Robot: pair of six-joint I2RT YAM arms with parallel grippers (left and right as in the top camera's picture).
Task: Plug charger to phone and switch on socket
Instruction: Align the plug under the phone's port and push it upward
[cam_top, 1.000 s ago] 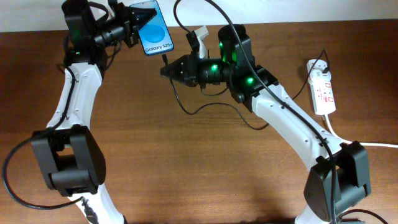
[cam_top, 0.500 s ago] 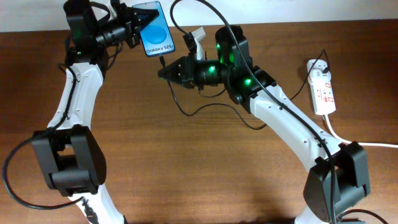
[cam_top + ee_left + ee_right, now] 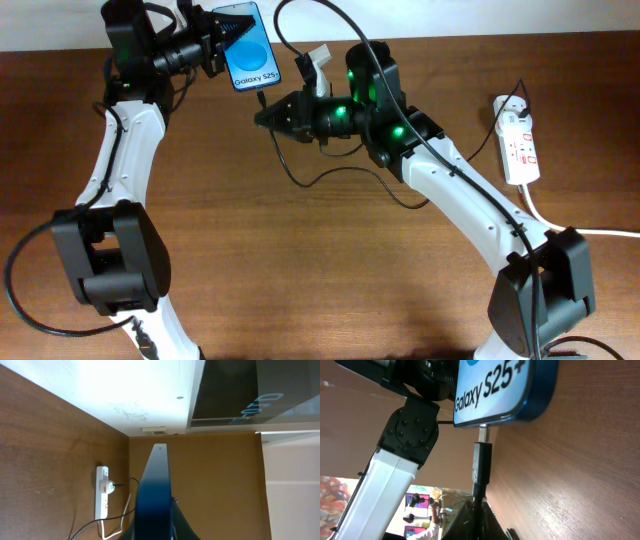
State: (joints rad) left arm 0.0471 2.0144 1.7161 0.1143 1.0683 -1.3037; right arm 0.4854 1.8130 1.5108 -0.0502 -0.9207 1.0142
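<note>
The left gripper brings the phone (image 3: 250, 47) down and back onto the table next. Then it tilts the phone flat and releases it, since bare table lies below and back toward the base.
The phone (image 3: 250, 47) with its blue screen is held off the table at the back by my left gripper (image 3: 222, 42), shut on its upper end. It shows edge-on in the left wrist view (image 3: 155, 490). My right gripper (image 3: 268, 115) is shut on the charger (image 3: 481, 465), a thin black cable whose plug tip touches the phone's lower edge (image 3: 507, 390). The cable loops across the table (image 3: 330, 172). The socket (image 3: 518, 140), a white strip with red switches, lies at the right, also in the left wrist view (image 3: 102, 495).
The socket's thick white cord (image 3: 560, 225) runs off toward the right edge. A white piece (image 3: 318, 62) sits on my right gripper. The wall runs along the table's back edge.
My right gripper moved a little left and to the front at the phone's lower edge a second ago. It has been still over the last half second. The left arm has moved the phone slightly right.
</note>
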